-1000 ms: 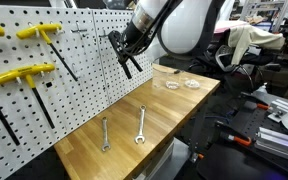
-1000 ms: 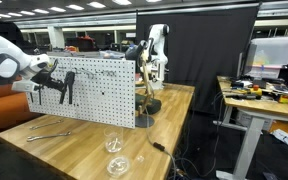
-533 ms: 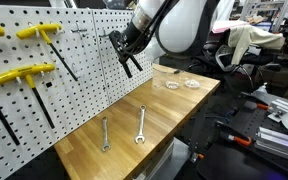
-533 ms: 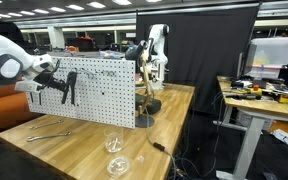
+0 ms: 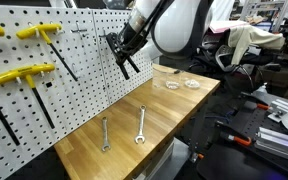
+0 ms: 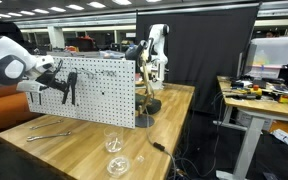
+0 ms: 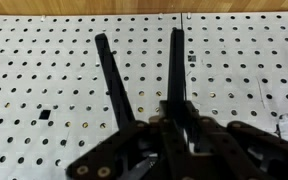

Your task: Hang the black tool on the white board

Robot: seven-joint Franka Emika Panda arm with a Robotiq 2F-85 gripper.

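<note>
My gripper carries the tool's head outward onto the white board's holed side [image 5: 102, 52] [image 7: 149, 85] next, before releasing, since the tool's handles still hang clear.
The black tool [image 5: 124, 62] has two dark handles and is held in my gripper [image 5: 120, 46], close in front of the white board [image 5: 54, 70]. In the wrist view the two handles [image 7: 112, 80] point away from me across the white board [image 7: 244, 70], spread in a narrow V. My gripper [image 7: 159, 130] is shut on the tool's head at the bottom of that view. In an exterior view the gripper [image 6: 56, 82] holds the tool [image 6: 68, 92] a little in front of the board's [image 6: 104, 90] face.
Yellow-handled T-shaped tools [image 5: 29, 72] hang on the board. Two silver wrenches [image 5: 141, 125] lie on the wooden table [image 5: 174, 110] below. Clear glass dishes [image 5: 181, 84] sit at the table's far end. A lamp stand [image 6: 144, 90] rises behind the board.
The gripper and tool have shifted slightly toward the board and a little downward; nothing else moved.
</note>
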